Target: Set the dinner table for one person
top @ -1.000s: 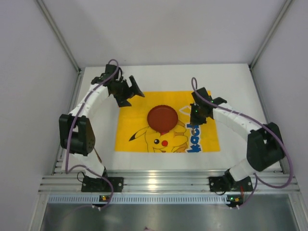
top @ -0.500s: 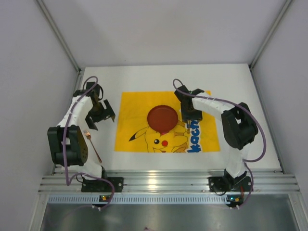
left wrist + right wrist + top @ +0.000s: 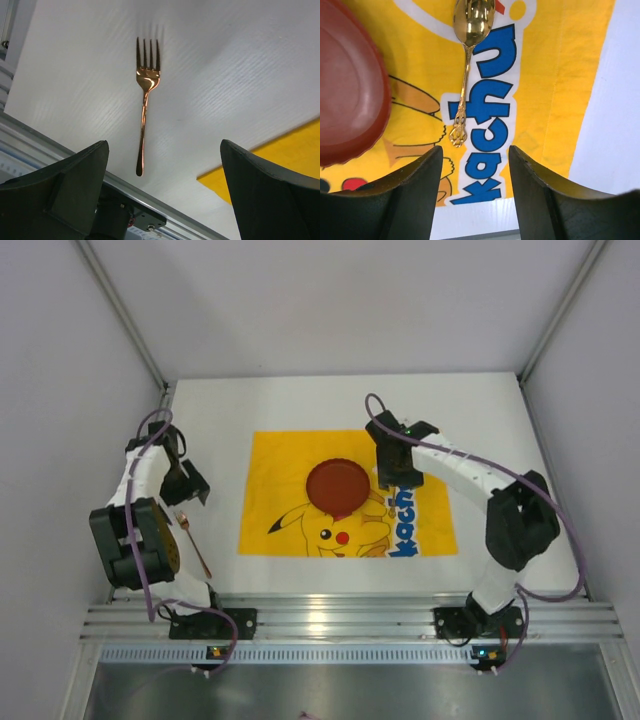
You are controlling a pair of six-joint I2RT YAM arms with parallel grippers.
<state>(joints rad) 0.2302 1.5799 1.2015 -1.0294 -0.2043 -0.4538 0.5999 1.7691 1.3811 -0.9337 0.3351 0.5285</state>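
Observation:
My left gripper needs to move down and back onto the copper fork's neck (image 3: 187, 528) (image 3: 145, 95) next, because the fork lies flat on the tabletop, well below the open fingers.
On the white dinner table (image 3: 300, 400) a yellow Pikachu mat (image 3: 270, 455) carries a dark red plate (image 3: 336, 486). A gold spoon (image 3: 466, 75) lies flat on the mat's blue lettering, to the right of the plate (image 3: 347, 90). My right gripper (image 3: 475, 148) hovers just short of the spoon's handle end, open with nothing between its fingers; from above it (image 3: 395, 475) hangs by the plate's right rim. A copper fork (image 3: 144, 105) lies on the bare table left of the mat, also seen as the fork (image 3: 192, 542). My left gripper (image 3: 164, 145) is wide open above it, empty.
A ribbed aluminium rail (image 3: 340, 615) runs along the near edge with both arm bases bolted to it. Grey walls and metal posts enclose the table on the left, right and back. My left gripper (image 3: 183, 483) hangs close to the left edge.
The left arm has swung from the mat's far left corner back toward the left edge, over the fork. The right gripper has shifted left toward the plate and opened.

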